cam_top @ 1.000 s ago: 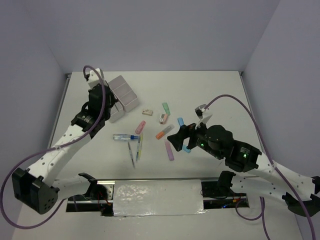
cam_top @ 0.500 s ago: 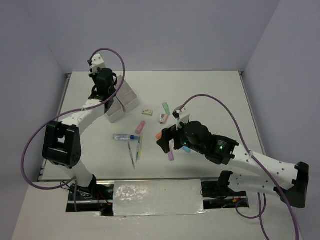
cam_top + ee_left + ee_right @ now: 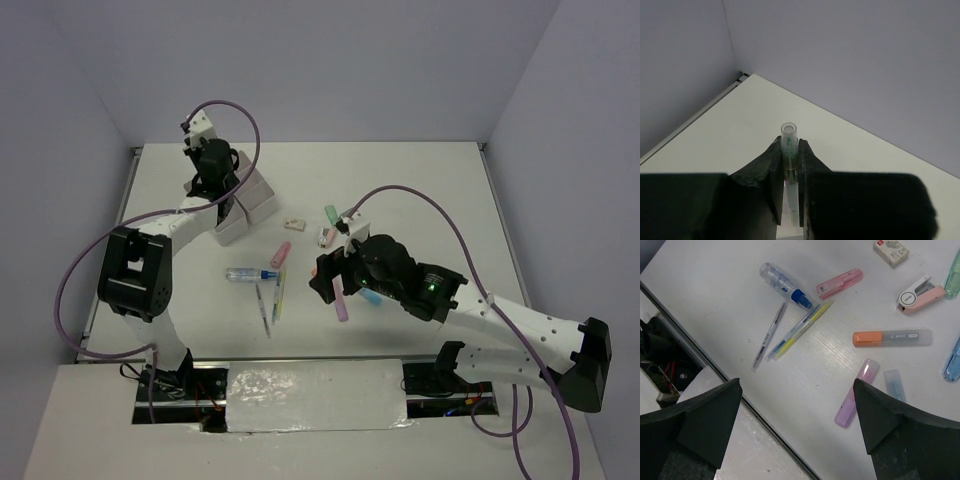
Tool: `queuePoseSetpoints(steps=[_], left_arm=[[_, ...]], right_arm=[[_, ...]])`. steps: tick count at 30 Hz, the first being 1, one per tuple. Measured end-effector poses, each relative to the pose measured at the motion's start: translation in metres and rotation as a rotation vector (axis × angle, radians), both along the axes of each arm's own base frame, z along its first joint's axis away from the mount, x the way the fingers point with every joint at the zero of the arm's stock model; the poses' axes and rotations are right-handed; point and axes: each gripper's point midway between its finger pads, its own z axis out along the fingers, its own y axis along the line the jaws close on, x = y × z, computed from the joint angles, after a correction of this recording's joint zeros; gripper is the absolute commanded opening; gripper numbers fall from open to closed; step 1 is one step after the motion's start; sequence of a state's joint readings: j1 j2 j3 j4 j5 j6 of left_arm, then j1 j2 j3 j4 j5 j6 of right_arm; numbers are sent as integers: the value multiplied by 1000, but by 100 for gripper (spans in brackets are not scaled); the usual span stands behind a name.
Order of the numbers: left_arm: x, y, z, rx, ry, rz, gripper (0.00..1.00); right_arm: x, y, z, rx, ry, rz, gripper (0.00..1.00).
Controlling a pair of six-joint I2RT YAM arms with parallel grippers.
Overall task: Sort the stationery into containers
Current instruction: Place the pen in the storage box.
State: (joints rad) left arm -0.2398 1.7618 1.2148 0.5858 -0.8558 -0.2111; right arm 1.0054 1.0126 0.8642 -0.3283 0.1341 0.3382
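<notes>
The robot will next move its right gripper to the left in the top view, turning and lowering it onto the yellow pen's middle, since the pen lies at an angle to the gripper's fingers.
My left gripper (image 3: pixel 217 172) is raised over the cluster of white bins (image 3: pixel 254 196) at the back left. In the left wrist view it (image 3: pixel 789 147) is shut on a thin clear pen with green ink (image 3: pixel 789 134). My right gripper (image 3: pixel 325 280) is open and empty above the loose stationery; in the right wrist view (image 3: pixel 796 383) its jaws stand wide apart. Under it lie a purple highlighter (image 3: pixel 856 392), an orange highlighter (image 3: pixel 890 338), a pink highlighter (image 3: pixel 839 283), a clear blue-capped tube (image 3: pixel 782 284), a thin pen (image 3: pixel 769 335) and a yellow pen (image 3: pixel 799 329).
An eraser (image 3: pixel 890 251), a pink-white clip-like item (image 3: pixel 919 294), a green highlighter (image 3: pixel 954 280), a blue highlighter (image 3: pixel 952 362) and a small blue piece (image 3: pixel 895 384) lie to the right. The table's front edge with a dark slot (image 3: pixel 685 355) runs close by.
My left arm has swung up and back over the bins. My right arm has moved left, over the scattered highlighters and pens, with its jaws open.
</notes>
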Motion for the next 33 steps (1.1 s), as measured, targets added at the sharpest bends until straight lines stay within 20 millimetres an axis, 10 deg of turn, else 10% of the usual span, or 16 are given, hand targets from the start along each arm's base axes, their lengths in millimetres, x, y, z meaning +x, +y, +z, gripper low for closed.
queuePoseSetpoints(steps=[8,14,21,26,33], left_arm=[[-5,8,-37,-2,55,43,20],[-7,12,-54,-17,92,61,71],[-18,14,-58,-56,100,72,94],[-38,11,-22,-146,89,45,99],[-87,-27,94,-384,34,-238,99]], right_arm=[[5,4,-2,12,14,9,100],[7,11,-3,1,37,14,100],[16,31,-12,-26,105,4,100],[39,42,-39,-123,206,-133,98],[58,50,-113,-257,348,-326,73]])
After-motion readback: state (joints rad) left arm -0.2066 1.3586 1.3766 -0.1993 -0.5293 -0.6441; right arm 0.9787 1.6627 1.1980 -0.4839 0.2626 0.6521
